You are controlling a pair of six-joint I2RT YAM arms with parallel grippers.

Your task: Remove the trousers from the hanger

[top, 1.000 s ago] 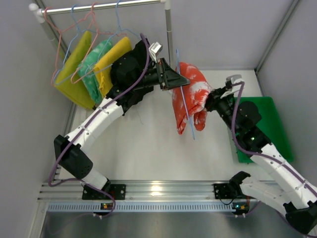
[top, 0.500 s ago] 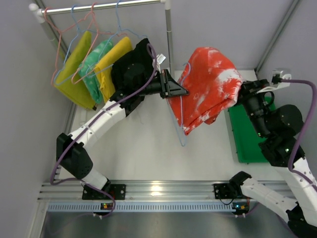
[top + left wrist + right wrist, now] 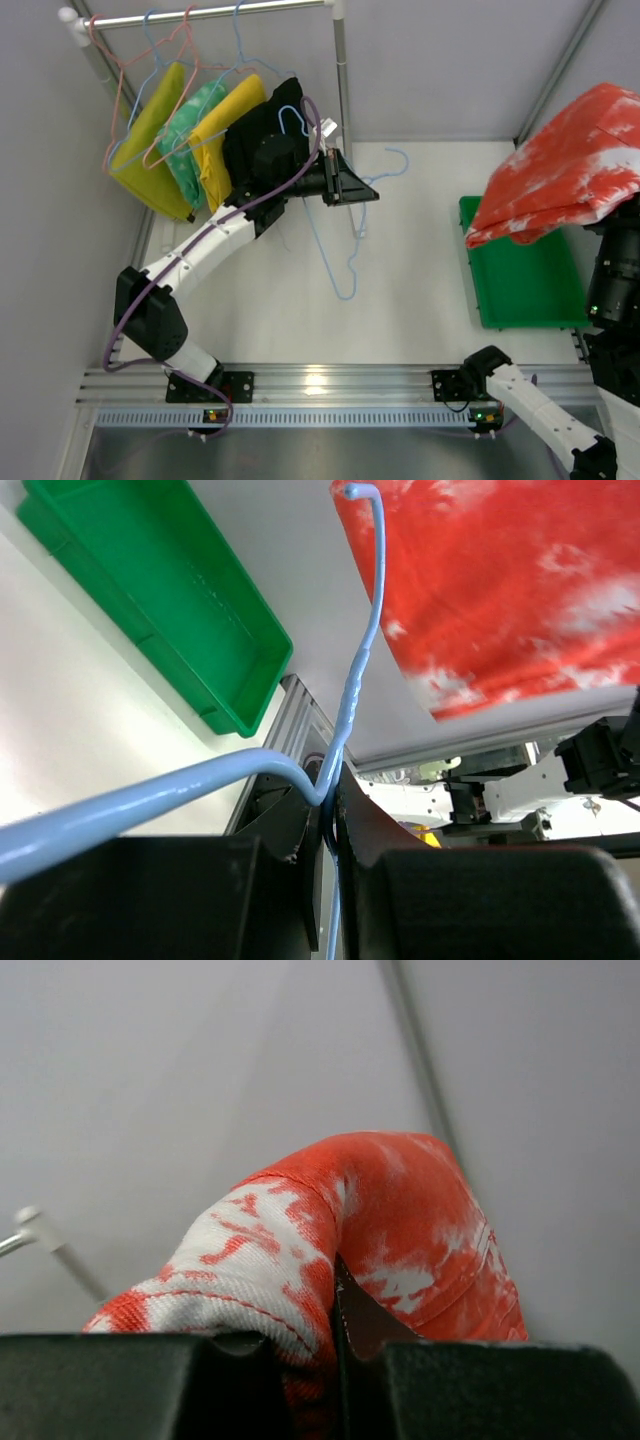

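The fold is to be released over the green tray, so my right gripper will next tip downward and lower over the tray.
The red-orange trousers (image 3: pixel 560 170) with white patches hang free of the hanger, held high over the right side. They show in the lower middle of the right wrist view (image 3: pixel 400 1220), where my right gripper (image 3: pixel 335 1300) is shut on a fold of them. In the top view the cloth hides that gripper. My left gripper (image 3: pixel 350 188) is shut on the neck of a bare light blue wire hanger (image 3: pixel 345 270), seen close in the left wrist view (image 3: pixel 350 690) between the jaws (image 3: pixel 333 780). The black trousers (image 3: pixel 275 115) hang on the rail, partly behind my left arm.
A green tray (image 3: pixel 520 290) lies on the table at the right, below the red-orange trousers, and shows in the left wrist view (image 3: pixel 150 590). Two yellow pairs (image 3: pixel 150 130) and a green patterned pair (image 3: pixel 190 125) hang on the rail (image 3: pixel 200 14). An upright post (image 3: pixel 342 70) stands behind my left gripper.
My right gripper has pulled the red-orange trousers off the blue hanger, up and to the right. The hanger now hangs bare from my left gripper, which moved down a little.
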